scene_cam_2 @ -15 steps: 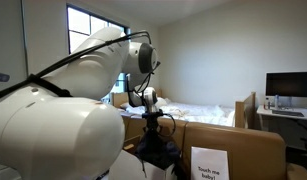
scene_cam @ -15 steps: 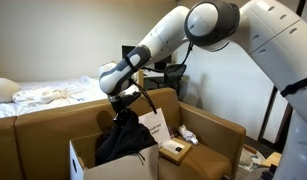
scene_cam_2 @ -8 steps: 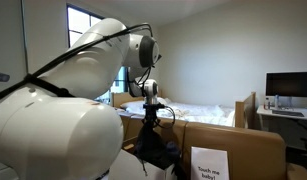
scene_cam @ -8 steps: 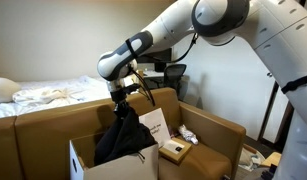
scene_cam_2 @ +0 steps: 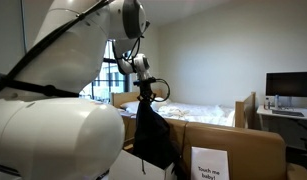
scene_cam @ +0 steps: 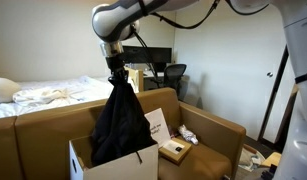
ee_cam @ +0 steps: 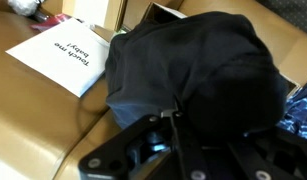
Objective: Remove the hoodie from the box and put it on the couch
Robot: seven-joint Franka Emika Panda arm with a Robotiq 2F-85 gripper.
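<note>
My gripper rises next, swings past the box over the couch seat (scene_cam: 197, 159) beside the sign and releases, since the hoodie's lower end still hangs inside the box.
My gripper (scene_cam: 116, 78) is shut on the top of the black hoodie (scene_cam: 118, 125) and holds it high, so it hangs down long and limp. Its lower end still reaches into the open cardboard box (scene_cam: 103, 165), which stands on the brown couch (scene_cam: 208, 130). In an exterior view the gripper (scene_cam_2: 145, 92) shows with the hoodie (scene_cam_2: 153, 130) dangling over the couch back (scene_cam_2: 238, 145). In the wrist view the hoodie (ee_cam: 193, 65) fills the middle, bunched below the closed fingers (ee_cam: 176, 118), above the couch seat (ee_cam: 43, 110).
A white sign reading "Touch me baby!" (scene_cam: 155, 125) leans against the couch back. A small flat tan box (scene_cam: 174, 150) lies on the seat. A bed with white sheets (scene_cam: 43, 97) is behind the couch. A desk with a monitor (scene_cam_2: 288, 88) stands at the far side.
The gripper has risen a good deal, drawing the hoodie up out of the box so it now hangs stretched out instead of bunched.
</note>
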